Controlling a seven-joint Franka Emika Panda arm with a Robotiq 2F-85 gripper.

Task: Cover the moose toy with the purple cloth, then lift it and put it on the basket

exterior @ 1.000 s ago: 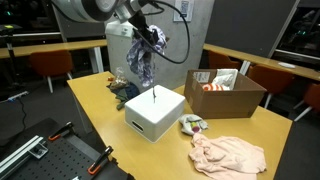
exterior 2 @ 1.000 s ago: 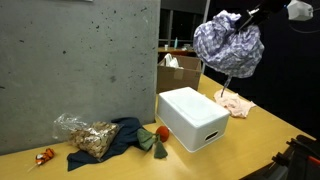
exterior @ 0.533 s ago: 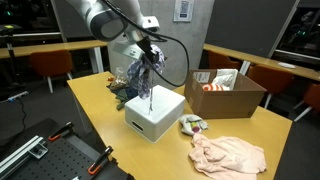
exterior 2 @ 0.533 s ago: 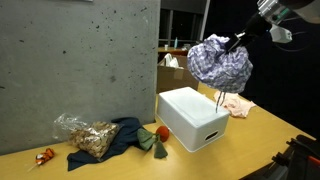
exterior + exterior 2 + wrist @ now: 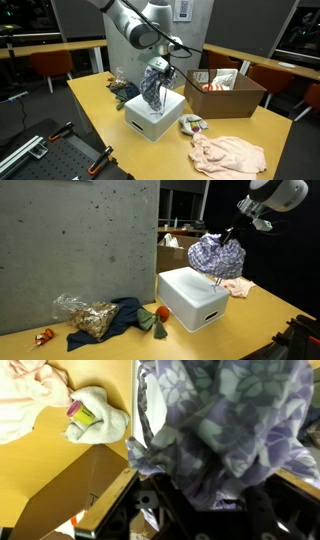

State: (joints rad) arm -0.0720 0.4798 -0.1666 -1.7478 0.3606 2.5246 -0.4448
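The robot's gripper will lower the purple cloth toward the middle of the white basket's top (image 5: 156,107).
My gripper (image 5: 160,67) is shut on the bunched purple patterned cloth (image 5: 152,87). The cloth hangs down onto the top of the white basket (image 5: 157,118), a closed white box on the yellow table. In an exterior view the cloth bundle (image 5: 218,255) sits just above the basket's (image 5: 190,300) far edge, under the gripper (image 5: 233,233). In the wrist view the cloth (image 5: 235,425) fills most of the picture and the dark fingers (image 5: 200,500) close around it. The moose toy is hidden; I cannot tell if it is inside the bundle.
An open cardboard box (image 5: 228,95) stands at the back. A pink cloth (image 5: 230,153) and a small whitish cloth with a yellow-green tub on it lie in front of it. A dark blue cloth (image 5: 128,313), a plastic bag (image 5: 85,315) and small red-green items (image 5: 155,317) lie by the concrete wall.
The gripper has come down and sideways with the cloth bundle, from high above the table to just over the white basket.
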